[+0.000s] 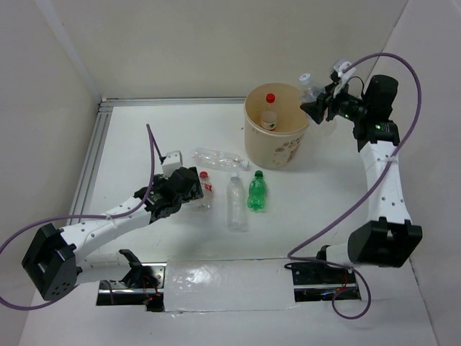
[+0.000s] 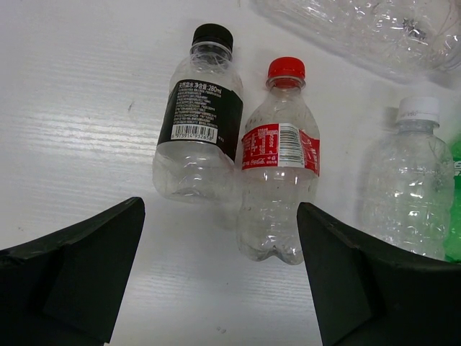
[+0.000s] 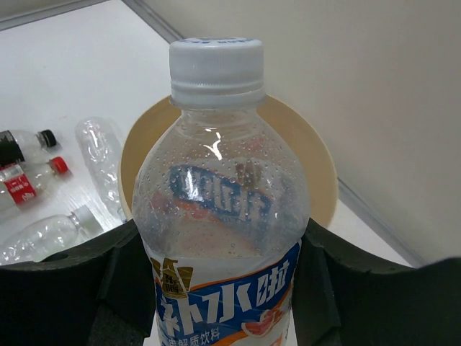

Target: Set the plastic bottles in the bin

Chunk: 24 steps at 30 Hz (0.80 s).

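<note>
I will move my left gripper outward and down to close around the bottle's black label (image 2: 201, 115), because the black-labelled bottle lies beyond and below the open gripper fingers.
The tan bin (image 1: 277, 148) stands at the back of the table with a red-capped bottle (image 1: 269, 114) inside. My right gripper (image 1: 315, 101) is shut on a blue-labelled, white-capped bottle (image 3: 223, 223), held at the bin's right rim (image 3: 324, 162). My left gripper (image 1: 189, 193) is open and low over the table, its fingers (image 2: 79, 267) either side of the base of a red-capped, red-labelled bottle (image 2: 277, 191). A black-labelled bottle (image 2: 198, 119) lies beside it. A clear white-capped bottle (image 1: 235, 202), a green bottle (image 1: 257, 191) and a large crushed clear bottle (image 1: 220, 158) lie nearby.
A metal rail (image 1: 97, 155) runs along the table's left edge and back. White walls enclose the table on the left, back and right. The arm bases (image 1: 133, 277) sit at the near edge.
</note>
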Motion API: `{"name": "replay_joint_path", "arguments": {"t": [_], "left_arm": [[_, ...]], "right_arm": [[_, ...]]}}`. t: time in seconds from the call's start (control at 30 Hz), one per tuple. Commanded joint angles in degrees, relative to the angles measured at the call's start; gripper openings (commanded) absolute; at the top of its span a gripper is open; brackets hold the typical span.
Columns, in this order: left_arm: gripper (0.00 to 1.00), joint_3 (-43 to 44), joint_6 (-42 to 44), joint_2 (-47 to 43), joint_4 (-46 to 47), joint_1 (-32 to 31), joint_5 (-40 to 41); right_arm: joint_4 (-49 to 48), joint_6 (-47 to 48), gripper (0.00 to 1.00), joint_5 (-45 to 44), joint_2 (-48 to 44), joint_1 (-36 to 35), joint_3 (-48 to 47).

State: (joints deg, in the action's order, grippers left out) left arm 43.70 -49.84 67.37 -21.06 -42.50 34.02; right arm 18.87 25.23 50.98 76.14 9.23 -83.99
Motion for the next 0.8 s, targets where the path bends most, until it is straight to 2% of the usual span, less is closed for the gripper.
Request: {"name": "replay_joint_path", "arguments": {"t": [0.0, 0.27, 0.37, 0.53, 0.67, 0.77], "left_arm": [[1.0, -0.37, -1.31, -0.4, 0.58, 0.23, 0.34], [1.0, -0.9, -1.31, 0.74, 1.89, 0.23, 0.87], [1.0, -0.9, -0.6, 2.15, 2.51, 0.23, 0.87], [1.0, 0.42, -0.08, 2.76, 2.51, 0.23, 0.87], [1.0, -0.37, -0.08, 2.76, 4.35, 0.75, 0.87], [1.0, -0.99, 0.44, 3.9, 5.76, 1.27, 0.87]], "right_arm": [[-5.69, -3.52, 0.28, 1.75, 4.01, -2.02, -3.38], [-6.22, -3.52, 0.32, 2.28, 13.06, -5.62, -6.45], [-5.09, -4.13, 0.32, 2.28, 13.86, -7.03, -9.43], [1.69, -3.09, 0.3, 4.65, 14.39, -7.56, -22.43], [-0.23, -5.19, 0.3, 5.44, 15.79, -9.49, -25.53], [-8.03, -7.91, 0.32, 3.34, 17.19, -11.26, -20.62]]}}
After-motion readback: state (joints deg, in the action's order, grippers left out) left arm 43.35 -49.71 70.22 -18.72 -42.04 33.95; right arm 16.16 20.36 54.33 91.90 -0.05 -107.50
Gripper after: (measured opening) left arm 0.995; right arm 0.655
